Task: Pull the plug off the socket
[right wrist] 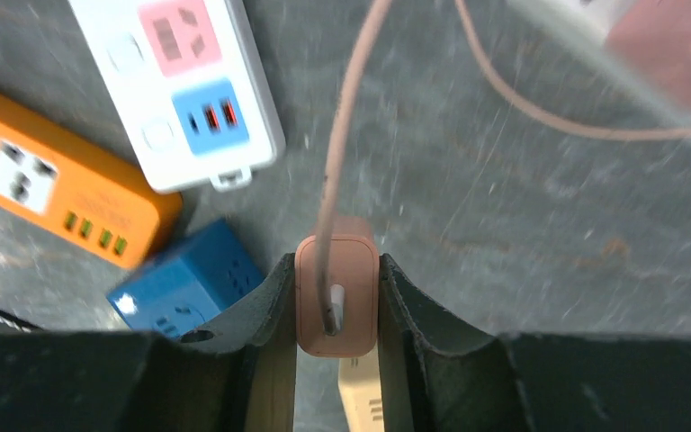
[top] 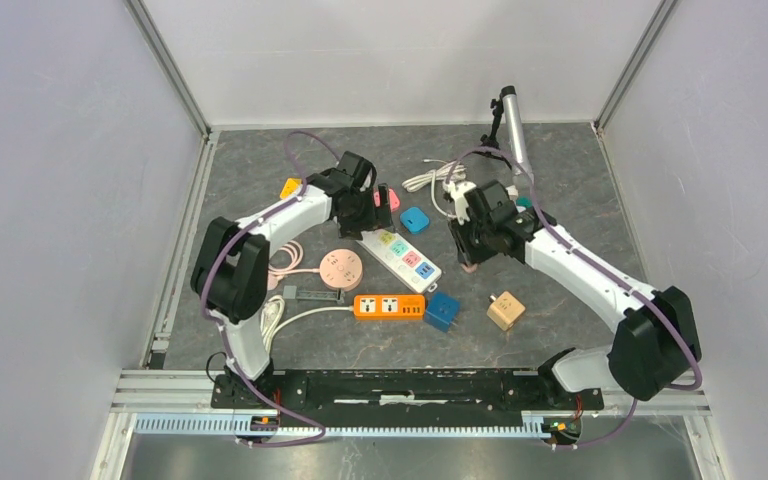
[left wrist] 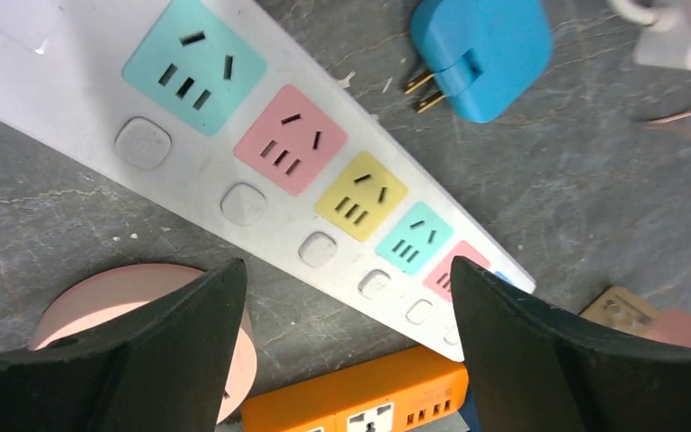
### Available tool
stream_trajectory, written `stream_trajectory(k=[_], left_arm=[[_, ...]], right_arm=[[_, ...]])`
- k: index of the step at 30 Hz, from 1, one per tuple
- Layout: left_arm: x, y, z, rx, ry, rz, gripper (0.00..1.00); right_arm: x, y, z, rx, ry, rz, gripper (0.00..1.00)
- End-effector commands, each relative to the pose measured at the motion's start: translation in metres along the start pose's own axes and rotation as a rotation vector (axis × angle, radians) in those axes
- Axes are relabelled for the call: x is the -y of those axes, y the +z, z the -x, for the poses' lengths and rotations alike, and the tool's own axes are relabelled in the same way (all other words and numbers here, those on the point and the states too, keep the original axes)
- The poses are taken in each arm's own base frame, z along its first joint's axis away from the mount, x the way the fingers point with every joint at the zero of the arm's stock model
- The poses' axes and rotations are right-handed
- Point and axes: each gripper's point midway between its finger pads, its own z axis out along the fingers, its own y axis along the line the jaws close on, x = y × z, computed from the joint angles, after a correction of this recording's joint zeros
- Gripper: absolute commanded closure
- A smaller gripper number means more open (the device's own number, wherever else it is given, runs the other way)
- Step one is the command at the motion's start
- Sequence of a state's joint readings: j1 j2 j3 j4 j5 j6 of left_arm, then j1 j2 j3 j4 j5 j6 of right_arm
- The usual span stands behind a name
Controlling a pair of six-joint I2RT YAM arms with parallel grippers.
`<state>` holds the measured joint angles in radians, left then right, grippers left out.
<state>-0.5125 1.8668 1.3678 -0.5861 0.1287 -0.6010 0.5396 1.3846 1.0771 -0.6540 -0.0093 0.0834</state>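
Note:
I will next move my right gripper down and back onto bare floor between the blue and beige cubes, because the pink plug point(right wrist: 336, 288) hangs clear of the power strip.
My right gripper point(right wrist: 336, 270) is shut on a pink plug point(right wrist: 336, 288), whose pinkish cable point(right wrist: 351, 117) runs up and away from it. The plug hangs above the grey floor, to the right of the white power strip point(top: 400, 258) and clear of it. In the top view the right gripper point(top: 470, 255) sits right of the strip's near end. My left gripper point(left wrist: 346, 274) stands open over the strip point(left wrist: 234, 153), with nothing between its fingers. Every coloured socket I see on the strip is empty. In the top view the left gripper point(top: 380, 205) is at the strip's far end.
A blue adapter point(top: 415, 219) lies beside the strip's far end. An orange strip point(top: 389, 306), a blue cube point(top: 442, 311) and a beige cube point(top: 505, 310) lie nearer the bases. A round pink socket point(top: 342, 269) sits left. A white cable point(top: 430, 180) and metal cylinder point(top: 513, 125) lie behind.

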Motion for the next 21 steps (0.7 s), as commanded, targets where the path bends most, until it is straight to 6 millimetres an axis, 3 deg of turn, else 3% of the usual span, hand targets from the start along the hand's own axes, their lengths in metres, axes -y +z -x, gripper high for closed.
stream_trajectory(k=[1, 5, 9, 12, 17, 21], left_arm=[[0.017, -0.034, 0.034, 0.159, 0.085, -0.044, 0.09], [0.014, -0.042, 0.034, 0.180, 0.098, -0.034, 0.04], [0.008, -0.045, 0.033, 0.194, 0.094, -0.015, 0.00], [0.003, -0.049, 0.034, 0.209, 0.086, 0.002, 0.00], [-0.009, -0.057, 0.040, 0.242, 0.074, 0.044, 0.00], [-0.016, -0.066, 0.046, 0.267, 0.069, 0.061, 0.00]], right_arm=[[-0.006, -0.001, -0.055, -0.143, 0.055, 0.020, 0.90], [-0.013, 0.005, -0.083, -0.208, 0.073, 0.054, 0.85], [-0.020, 0.012, -0.098, -0.234, 0.057, 0.104, 0.75], [-0.017, 0.015, -0.101, -0.244, 0.044, 0.093, 0.58], [-0.017, 0.015, -0.078, -0.171, 0.004, 0.105, 0.24], [-0.015, 0.001, -0.037, -0.054, -0.034, 0.100, 0.15]])
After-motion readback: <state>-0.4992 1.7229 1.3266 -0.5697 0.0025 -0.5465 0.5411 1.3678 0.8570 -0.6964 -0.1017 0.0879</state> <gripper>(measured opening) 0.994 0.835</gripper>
